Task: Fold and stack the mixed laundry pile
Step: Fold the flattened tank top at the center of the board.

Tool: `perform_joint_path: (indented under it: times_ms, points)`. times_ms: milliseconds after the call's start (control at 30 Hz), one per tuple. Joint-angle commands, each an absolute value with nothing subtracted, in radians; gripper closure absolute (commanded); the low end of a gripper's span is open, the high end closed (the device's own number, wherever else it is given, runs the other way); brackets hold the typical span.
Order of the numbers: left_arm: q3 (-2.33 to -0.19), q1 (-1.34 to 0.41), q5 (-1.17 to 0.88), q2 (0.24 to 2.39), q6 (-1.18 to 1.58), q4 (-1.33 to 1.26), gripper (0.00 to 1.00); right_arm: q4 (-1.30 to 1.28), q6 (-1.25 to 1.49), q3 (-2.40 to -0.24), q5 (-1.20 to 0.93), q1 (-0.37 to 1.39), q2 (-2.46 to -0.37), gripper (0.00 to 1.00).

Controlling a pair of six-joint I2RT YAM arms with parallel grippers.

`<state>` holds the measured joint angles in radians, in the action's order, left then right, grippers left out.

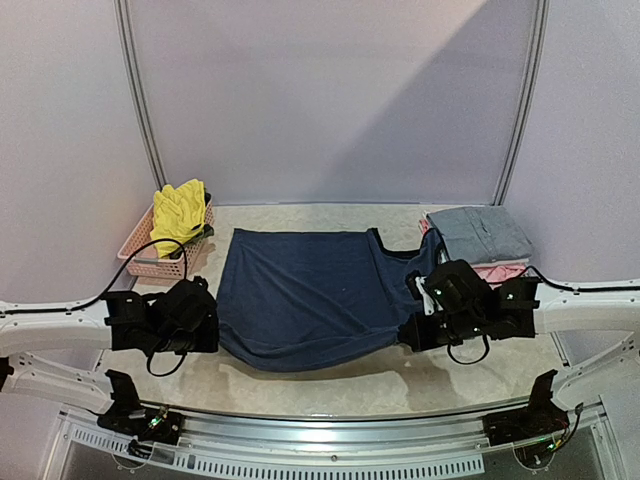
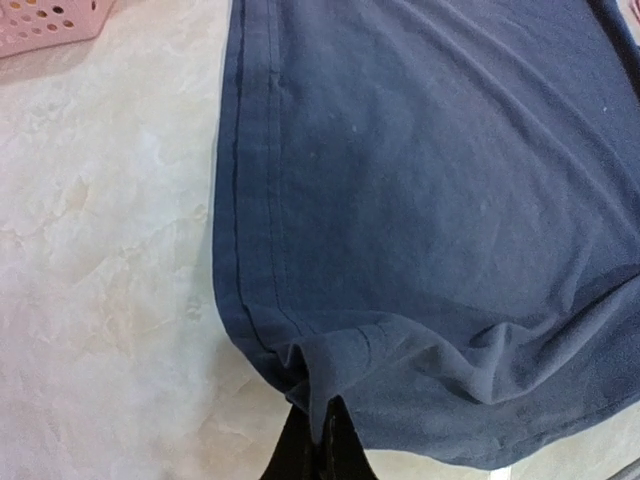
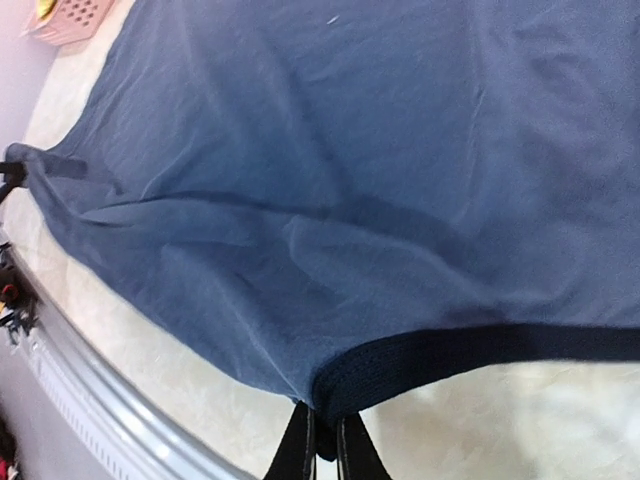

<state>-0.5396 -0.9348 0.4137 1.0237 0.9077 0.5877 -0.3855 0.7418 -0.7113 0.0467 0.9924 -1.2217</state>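
Note:
My right gripper is pinching one near corner of the top and the other is pinched too, so next I should carry it outward over the spread top, which lies open beyond them, and release the top's corner.
The navy blue top (image 1: 310, 295) lies spread on the table's middle. My left gripper (image 1: 212, 335) is shut on its near left hem corner (image 2: 320, 375), its dark fingertips (image 2: 300, 450) pinching a fold of cloth. My right gripper (image 1: 408, 333) is shut on its near right corner, at the dark ribbed band (image 3: 420, 365); a fingertip (image 3: 295, 450) shows below. The near edge sags between the two grippers. The yellow garment (image 1: 180, 212) lies in the pink basket (image 1: 150, 258). Folded grey trousers (image 1: 480, 234) lie on a pink piece (image 1: 500, 270) at the back right.
The pink lattice basket stands at the back left, its corner showing in the left wrist view (image 2: 45, 25). The table's metal front rail (image 1: 320, 425) runs along the near edge. Marbled tabletop (image 2: 100, 250) shows to the left of the top.

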Motion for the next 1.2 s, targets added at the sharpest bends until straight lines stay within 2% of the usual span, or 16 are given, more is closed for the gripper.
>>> perform_joint_path:
  times_ms: [0, 433, 1167]
  points:
    - [-0.603, -0.877, 0.454, 1.082, 0.828, 0.631, 1.00, -0.486, 0.682, -0.798, 0.132, 0.952, -1.286, 1.00]
    - [-0.714, -0.679, 0.384, 1.257, 0.660, 0.577, 1.00, -0.557, 0.575, -1.011, 0.182, 0.812, -1.495, 1.00]
    - [-0.880, -0.532, 0.322, 1.541, 0.562, 0.506, 0.99, -0.537, 0.482, -1.189, 0.141, 0.699, -1.779, 1.00]
